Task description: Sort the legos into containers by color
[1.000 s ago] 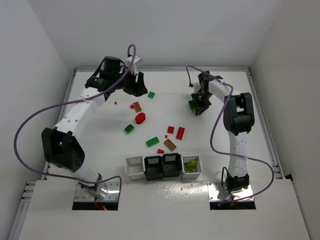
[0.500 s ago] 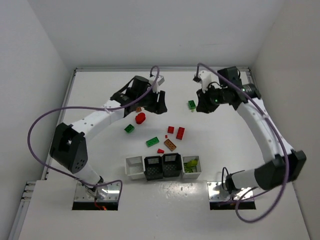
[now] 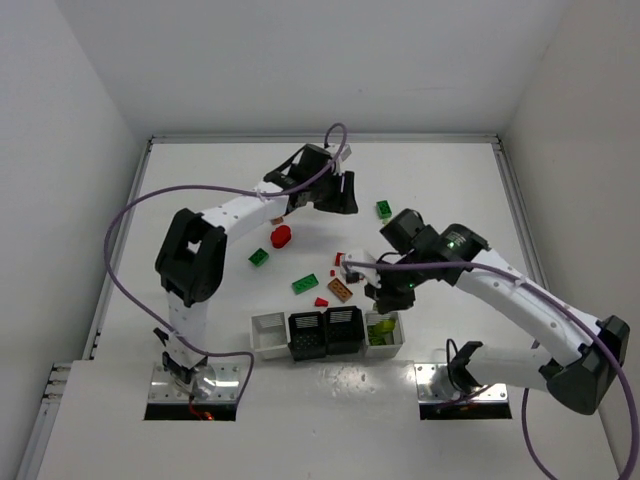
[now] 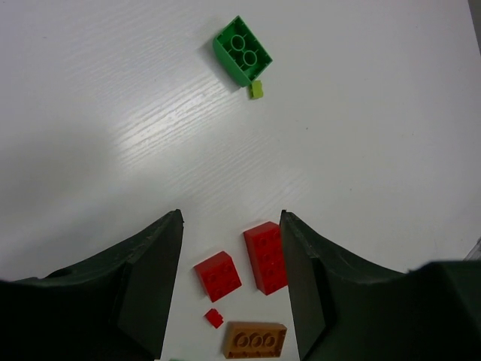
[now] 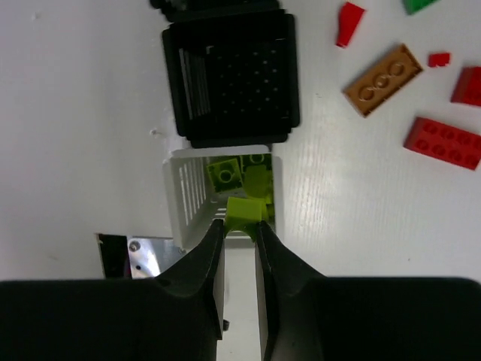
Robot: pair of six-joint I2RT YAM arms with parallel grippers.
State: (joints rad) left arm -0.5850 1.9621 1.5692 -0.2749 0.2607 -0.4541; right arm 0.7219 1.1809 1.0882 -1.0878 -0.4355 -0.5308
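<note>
The robot's right gripper needs to go down and back over the white container holding yellow-green legos (image 3: 383,333) (image 5: 225,192) and let go of the lego there, because its color matches the ones inside.
My right gripper (image 3: 388,297) (image 5: 239,222) is shut on a yellow-green lego (image 5: 246,207) and holds it over the right white container (image 3: 397,343) (image 5: 179,197), which holds several yellow-green legos (image 5: 225,174). My left gripper (image 3: 340,196) (image 4: 231,226) is open and empty, hovering above the table at the back. Below it lie two red legos (image 4: 264,257) (image 4: 218,274), a tiny red piece (image 4: 214,318) and an orange-brown lego (image 4: 255,340). A dark green lego (image 3: 384,209) (image 4: 242,51) with a tiny yellow-green stud (image 4: 257,89) beside it lies further off.
The row of containers also has two black slotted bins (image 3: 307,335) (image 3: 343,330) (image 5: 233,79) and a left white bin (image 3: 268,335). Loose on the table: a red piece (image 3: 282,237), green legos (image 3: 259,257) (image 3: 305,284), an orange-brown lego (image 3: 340,290) (image 5: 382,79), red legos (image 5: 443,141).
My right arm swung from the back right down to above the right white bin, carrying the yellow-green lego. My left gripper moved right along the back.
</note>
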